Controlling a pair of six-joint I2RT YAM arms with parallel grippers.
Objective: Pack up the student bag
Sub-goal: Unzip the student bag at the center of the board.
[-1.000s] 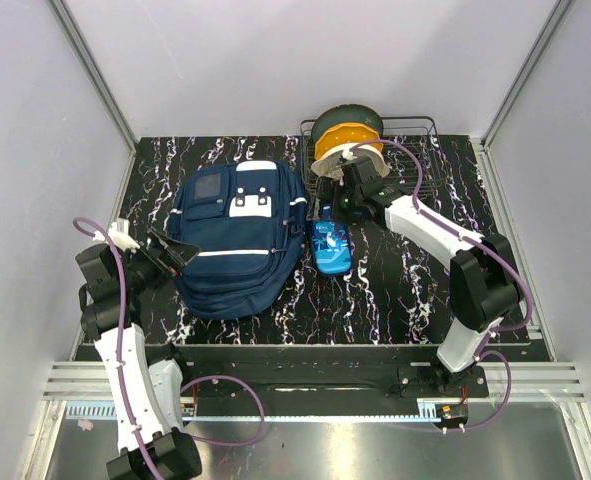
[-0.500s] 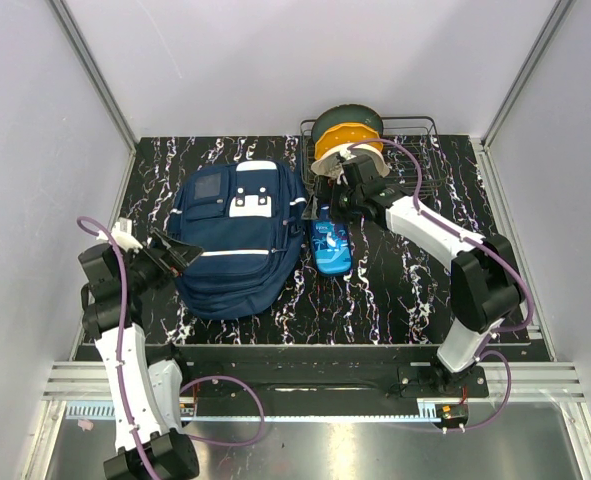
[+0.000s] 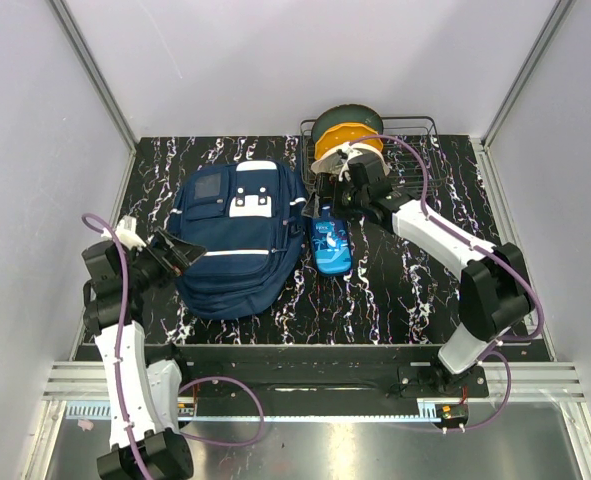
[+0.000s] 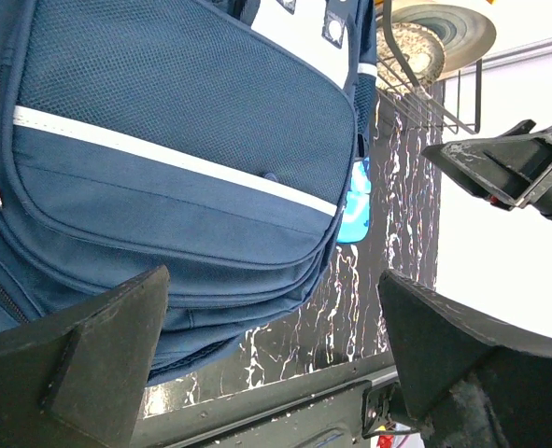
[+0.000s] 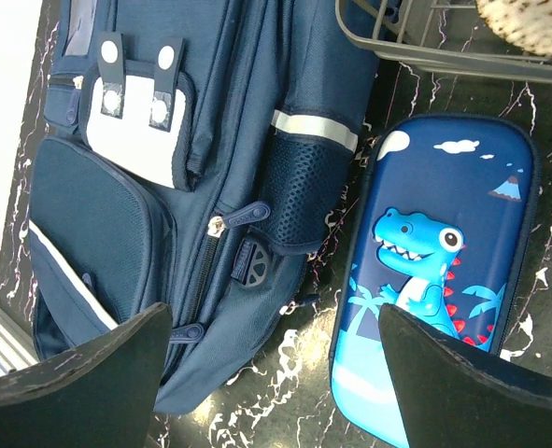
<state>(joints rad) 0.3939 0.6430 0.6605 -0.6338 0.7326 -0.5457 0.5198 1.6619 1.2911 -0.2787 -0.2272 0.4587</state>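
Note:
My right gripper turns and lowers to the left in the top view onto the bag's zipper pull [image 3: 288, 224] beside the mesh pocket next, since the bag [image 3: 237, 238] is zipped.
The navy student bag [image 3: 237, 238] lies flat and zipped at the left middle of the table; it fills the left wrist view [image 4: 163, 159] and the left of the right wrist view [image 5: 163, 205]. A blue dinosaur pencil case [image 3: 331, 246] lies against its right side, also in the right wrist view [image 5: 444, 280]. My left gripper [image 3: 180, 252] is open at the bag's left edge, holding nothing [image 4: 266, 373]. My right gripper [image 3: 333, 196] is open and empty above the gap between bag and pencil case [image 5: 276, 373].
A wire basket [image 3: 415, 150] at the back right holds green, orange and pale plates; its rim shows in the right wrist view [image 5: 425, 47]. The enclosure walls stand on both sides. The metal front rail [image 3: 295, 355] runs along the near edge.
My right gripper's fingers have swung a little to the left, nearer the bag. My left arm has shifted slightly to the right, still at the bag's left edge.

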